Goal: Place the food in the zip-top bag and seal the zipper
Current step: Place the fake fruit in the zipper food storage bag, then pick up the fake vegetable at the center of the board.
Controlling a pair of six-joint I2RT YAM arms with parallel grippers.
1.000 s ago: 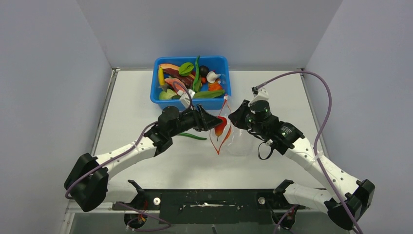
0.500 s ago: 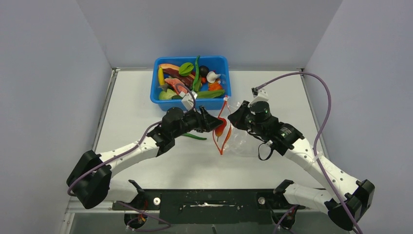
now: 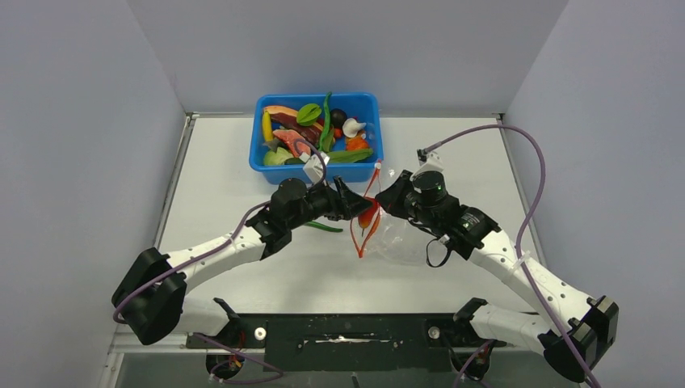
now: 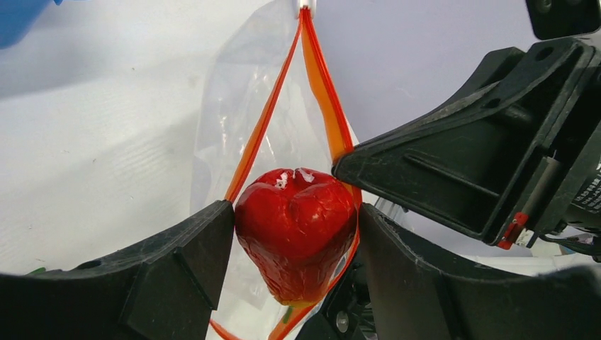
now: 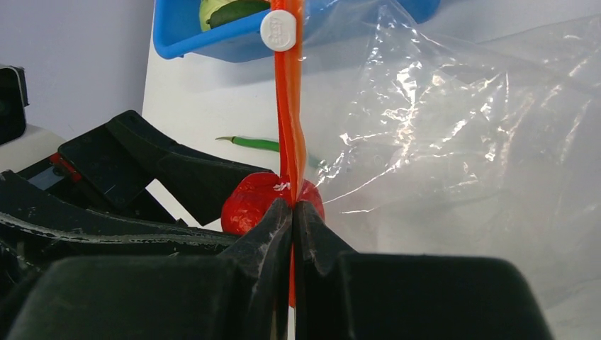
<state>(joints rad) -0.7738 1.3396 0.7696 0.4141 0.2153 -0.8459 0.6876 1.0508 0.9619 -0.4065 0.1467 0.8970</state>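
Next, my left gripper leaves the zip-top bag's opening and goes left in the top view and down onto the green pod's stem end. The pod lies unbagged.
A red fruit [image 4: 296, 227] sits between my left gripper's [image 4: 296, 234] jaws, inside the open mouth of the zip-top bag [image 5: 461, 142]. The left pad touches the fruit and the right pad stands a sliver off it. My right gripper [image 5: 292, 209] is shut on the zipper [image 5: 290, 106], the red-orange strip, and holds the mouth up. The white slider tab [image 5: 278, 30] is at the strip's far end. From above, the fruit [image 3: 367, 214] lies between the left gripper [image 3: 359, 208] and the right gripper [image 3: 386, 196], with the clear bag [image 3: 400, 238] on the table.
A blue tub [image 3: 266, 166] at the back holds the remaining food, among it a banana, green pods, leaves and a papaya slice. A long green pod [image 3: 323, 226] lies on the table under my left arm. Grey walls close in on both sides.
My right gripper has drawn slightly down and left with the bag's strip. The left gripper has barely moved, with the fruit still at the bag's mouth.
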